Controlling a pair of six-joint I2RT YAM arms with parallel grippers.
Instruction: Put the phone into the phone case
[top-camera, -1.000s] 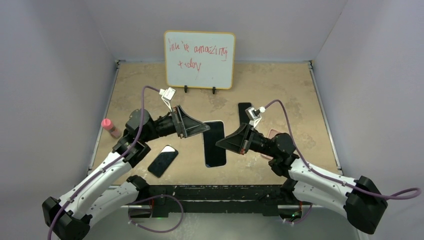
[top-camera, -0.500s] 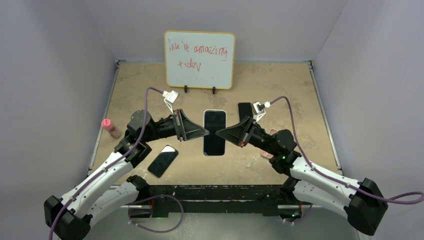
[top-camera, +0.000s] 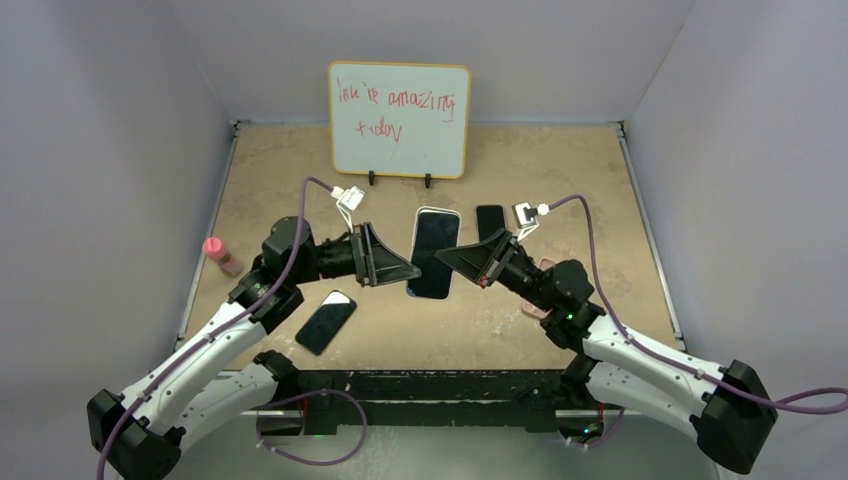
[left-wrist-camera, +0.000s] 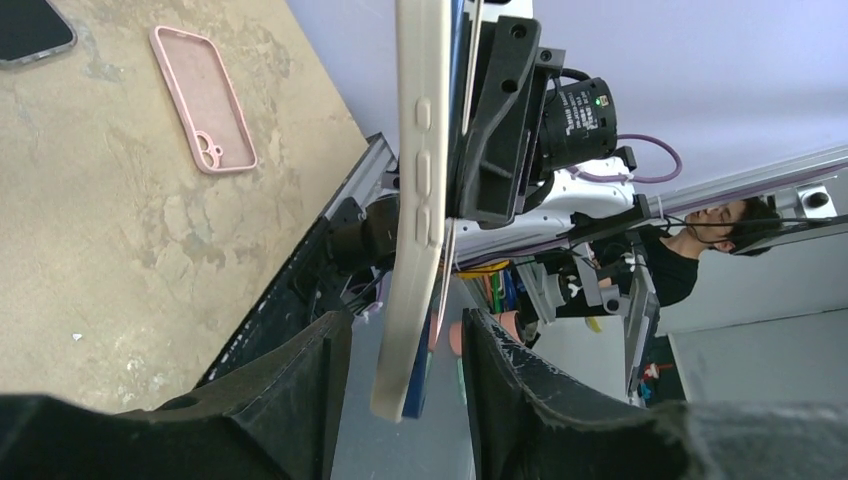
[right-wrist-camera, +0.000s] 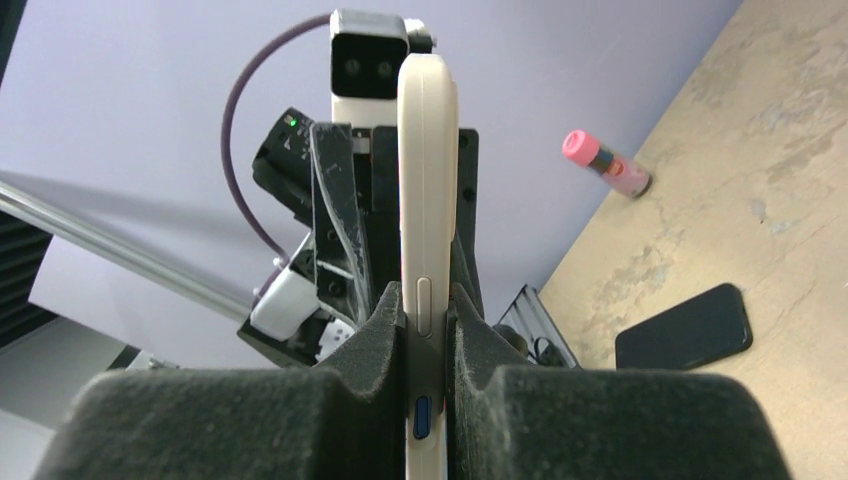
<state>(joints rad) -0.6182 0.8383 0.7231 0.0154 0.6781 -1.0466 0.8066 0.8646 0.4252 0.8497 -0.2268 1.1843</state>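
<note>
My right gripper brings the cream case (top-camera: 435, 252) down to the bare tabletop below next and lets go of it.
A dark-screened phone sits in a cream phone case (top-camera: 435, 252), held up off the table between the two arms. My right gripper (top-camera: 447, 262) is shut on the case's long edge (right-wrist-camera: 428, 200), both pads pressed against it. My left gripper (left-wrist-camera: 405, 330) is open, with its fingers (left-wrist-camera: 300, 380) on either side of the case's lower end (left-wrist-camera: 420, 200) and not touching it. There the phone's blue edge (left-wrist-camera: 424, 372) stands a little out of the case.
A pink phone case (left-wrist-camera: 203, 98) lies flat on the table, partly hidden under the right arm in the top view. Black phones lie at the front left (top-camera: 325, 321) and behind (top-camera: 489, 222). A pink-capped bottle (top-camera: 220, 255) stands at the left edge, a whiteboard (top-camera: 398, 118) at the back.
The cased phone has moved away from the arm bases and tilted slightly. My left gripper has closed slightly. The right gripper has kept its hold.
</note>
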